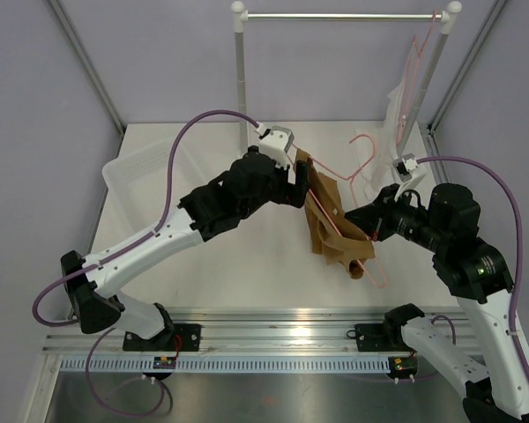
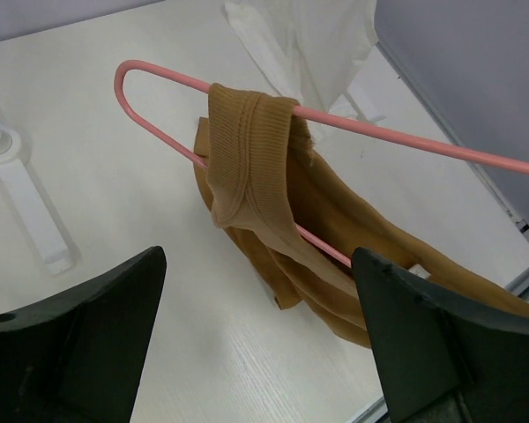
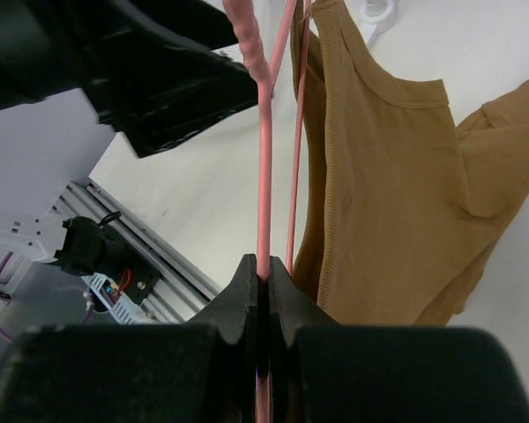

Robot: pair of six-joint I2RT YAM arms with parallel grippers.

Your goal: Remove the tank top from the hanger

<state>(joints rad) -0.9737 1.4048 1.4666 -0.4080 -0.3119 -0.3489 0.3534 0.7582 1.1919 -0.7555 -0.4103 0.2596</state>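
Note:
My right gripper needs to move up and outward next, hook its hanger on the rack's top bar (image 1: 364,17) and let go of it, because that spot beside the second hanger is bare.
The tan-brown tank top (image 1: 333,227) hangs bunched on the pink wire hanger (image 1: 363,150), held above the table's middle. In the left wrist view one ribbed strap of the tank top (image 2: 247,150) is draped over the hanger (image 2: 397,137) near its rounded end. My left gripper (image 1: 301,174) is at the garment's upper left. Its fingers (image 2: 88,335) stand wide apart, so the left gripper (image 2: 257,257) is open with nothing between them. My right gripper (image 3: 264,271) is shut on the hanger (image 3: 264,176) wire, with the tank top (image 3: 397,194) hanging just to its left.
A white rack with an upright pole (image 1: 240,75) stands at the back. On its right end hangs a second pink hanger with a white see-through garment (image 1: 404,92). A white plastic basket (image 1: 141,172) sits at the left. The rack's white foot (image 2: 22,189) lies on the table.

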